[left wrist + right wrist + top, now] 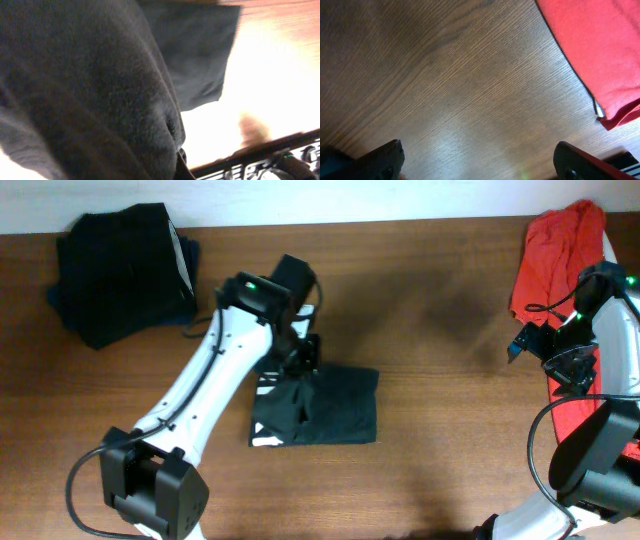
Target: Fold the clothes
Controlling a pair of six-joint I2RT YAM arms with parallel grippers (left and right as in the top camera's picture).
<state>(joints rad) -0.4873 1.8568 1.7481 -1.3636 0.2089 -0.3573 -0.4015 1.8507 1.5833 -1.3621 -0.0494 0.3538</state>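
Next, my left gripper will carry the cloth down to the gripper's right in the overhead view and release, since the shirt's uncovered flat part (pixel 352 400) (pixel 200 57) lies there.
The dark charcoal T-shirt (pixel 325 408) lies partly folded at the table's middle, with white lettering at its left edge. My left gripper (pixel 303 356) is at the shirt's upper left part and is shut on the cloth, which fills the left wrist view (pixel 100 85). My right gripper (pixel 522 340) hovers open and empty over bare wood at the right, next to the red shirt (pixel 555 250). The red shirt also shows in the right wrist view (pixel 600 50). My right fingers (pixel 477 160) are wide apart.
A stack of folded dark garments (pixel 120 270) sits at the back left. The wooden table (pixel 440 430) runs across the whole view. More red cloth (pixel 580 405) lies at the right edge under the right arm.
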